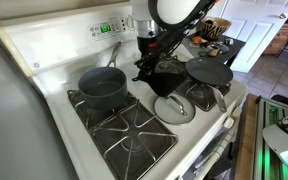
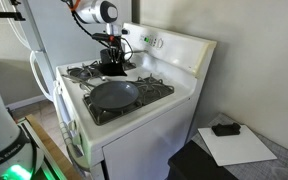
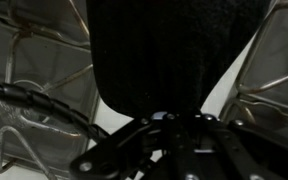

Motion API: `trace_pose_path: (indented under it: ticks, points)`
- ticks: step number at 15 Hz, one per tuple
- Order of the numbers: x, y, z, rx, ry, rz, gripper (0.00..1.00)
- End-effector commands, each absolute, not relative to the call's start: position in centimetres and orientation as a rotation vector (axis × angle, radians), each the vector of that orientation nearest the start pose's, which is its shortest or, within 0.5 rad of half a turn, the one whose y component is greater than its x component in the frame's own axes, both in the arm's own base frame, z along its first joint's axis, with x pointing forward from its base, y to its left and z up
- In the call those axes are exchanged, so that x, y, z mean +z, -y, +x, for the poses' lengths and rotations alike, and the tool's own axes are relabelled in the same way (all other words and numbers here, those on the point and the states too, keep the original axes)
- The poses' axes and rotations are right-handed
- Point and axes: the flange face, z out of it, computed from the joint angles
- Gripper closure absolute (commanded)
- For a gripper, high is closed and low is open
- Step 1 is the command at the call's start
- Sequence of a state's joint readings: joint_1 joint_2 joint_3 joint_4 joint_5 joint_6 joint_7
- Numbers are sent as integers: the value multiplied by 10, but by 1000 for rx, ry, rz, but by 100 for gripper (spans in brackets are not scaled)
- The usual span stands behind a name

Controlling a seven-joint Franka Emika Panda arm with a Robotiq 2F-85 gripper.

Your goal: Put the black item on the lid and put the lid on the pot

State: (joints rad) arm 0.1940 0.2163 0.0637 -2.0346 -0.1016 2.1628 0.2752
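My gripper moves away from the control panel and down next. It releases the black item on the glass lid point(image 1: 174, 108), which lies below it, nearer the stove's front.
My gripper point(image 1: 147, 62) is shut on the black item point(image 1: 150, 74), a floppy black pad that hangs from the fingers just above the middle of the stove. In the wrist view the black item point(image 3: 169, 50) fills the upper middle, held between the fingertips point(image 3: 174, 122). The glass lid point(image 1: 174, 108) lies flat on the stove top, in front of and a little right of the gripper. The dark grey pot point(image 1: 102, 85) stands on the back left burner, left of the gripper. In an exterior view the gripper point(image 2: 111, 55) hovers over the far burners.
A wide shallow dark pan point(image 1: 209, 72) sits on the right burner, also in an exterior view point(image 2: 114, 95). Burner grates point(image 3: 39, 70) lie under the gripper. The stove's control panel point(image 1: 109, 27) rises behind. A white sheet with a small black object point(image 2: 224, 128) lies beside the stove.
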Motion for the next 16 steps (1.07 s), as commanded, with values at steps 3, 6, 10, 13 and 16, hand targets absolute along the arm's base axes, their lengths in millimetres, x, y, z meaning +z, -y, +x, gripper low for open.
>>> trace_pose_path:
  ticks: [3, 6, 10, 13, 16]
  points:
    - [335, -151, 504, 160, 80, -3204, 99]
    - [330, -160, 487, 179, 69, -3195, 99]
    - [325, -170, 478, 155, -9, -3180, 99]
    - [322, -173, 479, 64, -82, -3172, 99]
    - [318, -174, 483, -17, -153, -3160, 99]
